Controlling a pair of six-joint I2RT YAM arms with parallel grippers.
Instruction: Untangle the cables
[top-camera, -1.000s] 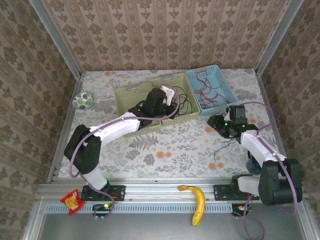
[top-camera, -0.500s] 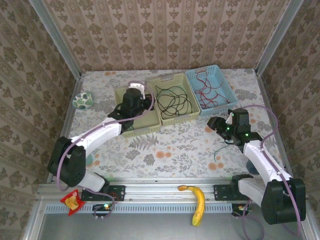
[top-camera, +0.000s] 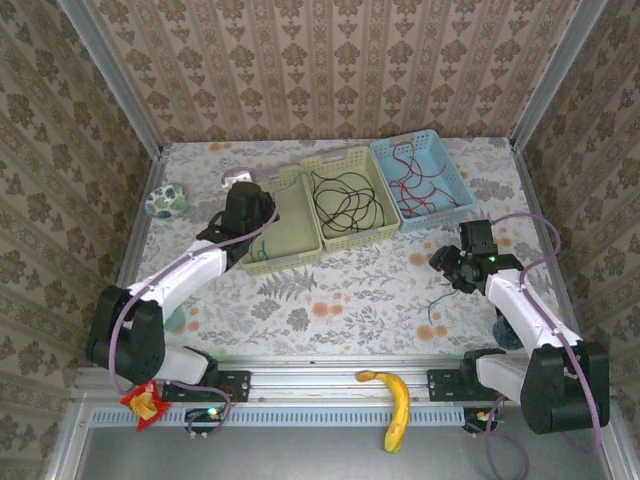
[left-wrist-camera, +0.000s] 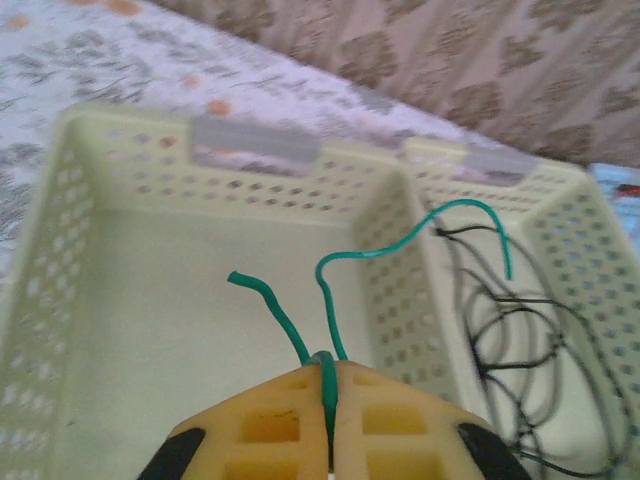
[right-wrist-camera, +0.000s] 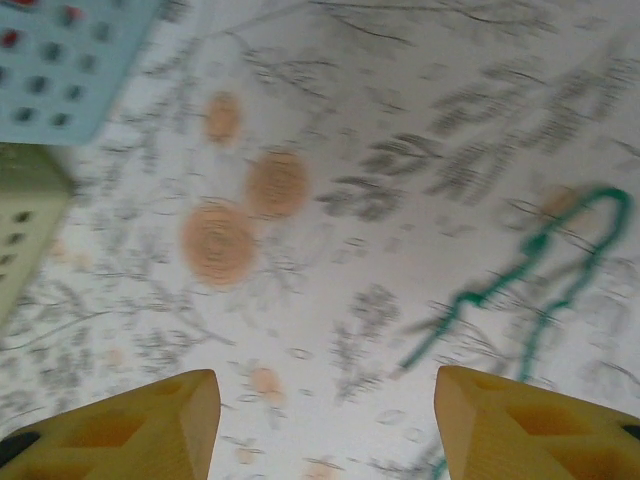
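The right gripper moves down and back onto the smoother part of the green cable (right-wrist-camera: 531, 350) next, since that part lies below the fingers and nearer my base.
My left gripper (left-wrist-camera: 328, 368) is shut on a thin green cable (left-wrist-camera: 372, 252), which rises from the pinched pads in two strands; one arcs over the divider towards the black cable (left-wrist-camera: 500, 335). From above, the left gripper (top-camera: 255, 212) hangs over the left pale-green basket (top-camera: 290, 245). The black cable (top-camera: 345, 200) lies coiled in the middle basket, and the red cable (top-camera: 418, 178) lies in the blue basket (top-camera: 455, 205). Another green cable (top-camera: 440, 297) lies loose on the tablecloth. My right gripper (top-camera: 447, 262) stands open just above it, with that green strand (right-wrist-camera: 545, 255) ahead and nothing between the fingers (right-wrist-camera: 150, 420).
A small patterned bowl (top-camera: 165, 202) sits at the far left. A banana (top-camera: 396, 405) and a red snack packet (top-camera: 143, 402) lie on the front rail. Corners of the blue basket (right-wrist-camera: 60, 60) and a pale-green basket (right-wrist-camera: 25, 215) show left of the right gripper.
The left gripper has swung left from the middle basket to over the left basket. The right gripper has drawn back slightly towards the near right, above the loose green cable.
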